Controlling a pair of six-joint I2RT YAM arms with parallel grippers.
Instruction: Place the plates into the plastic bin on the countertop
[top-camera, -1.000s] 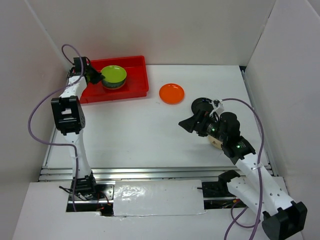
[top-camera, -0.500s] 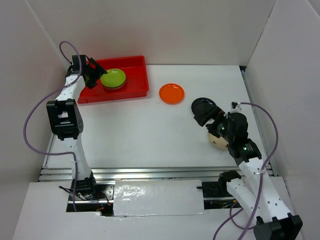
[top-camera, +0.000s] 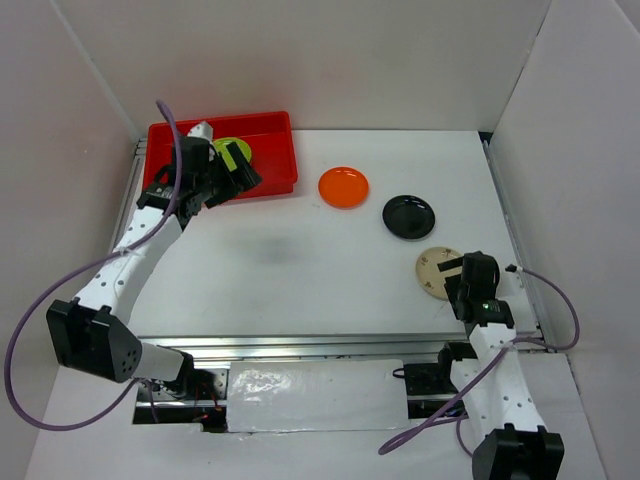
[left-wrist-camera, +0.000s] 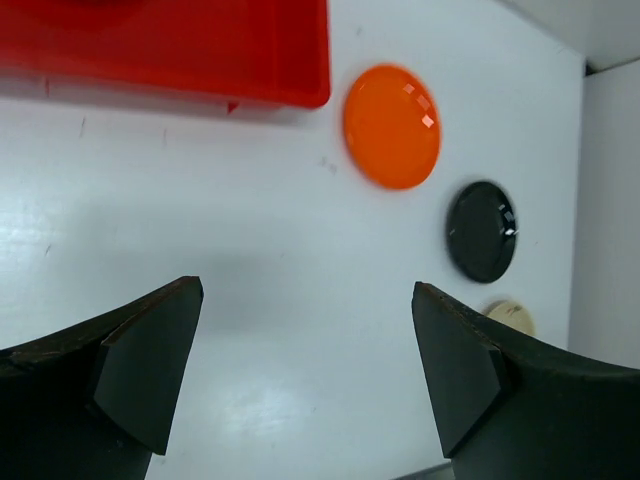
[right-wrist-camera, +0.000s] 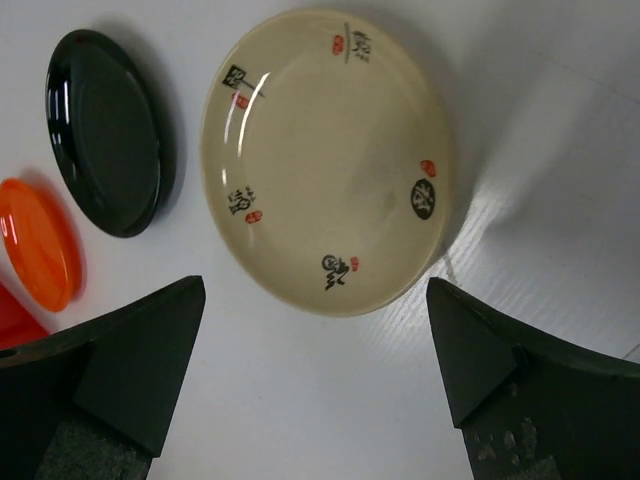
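Note:
The right gripper comes down toward the right in the wrist view to the cream plate's near rim below next, astride the clear edge.
The red plastic bin stands at the back left of the countertop. A lime green plate lies in it, partly hidden by my left gripper, which hangs open and empty above the bin's front rim. Right of the bin lie an orange plate, a black plate and a cream plate. In the left wrist view the bin, orange plate and black plate lie beyond the open left gripper. My right gripper stands open just short of the cream plate.
White walls close in the left, back and right sides. A metal rail runs along the front edge. The left arm's purple cable loops over the bin's left end. The right wrist view also holds the black plate and orange plate.
My left gripper opened, let go of the lime green plate in the bin and drew back toward the bin's front rim. The right arm pulled back from the black plate to the cream plate.

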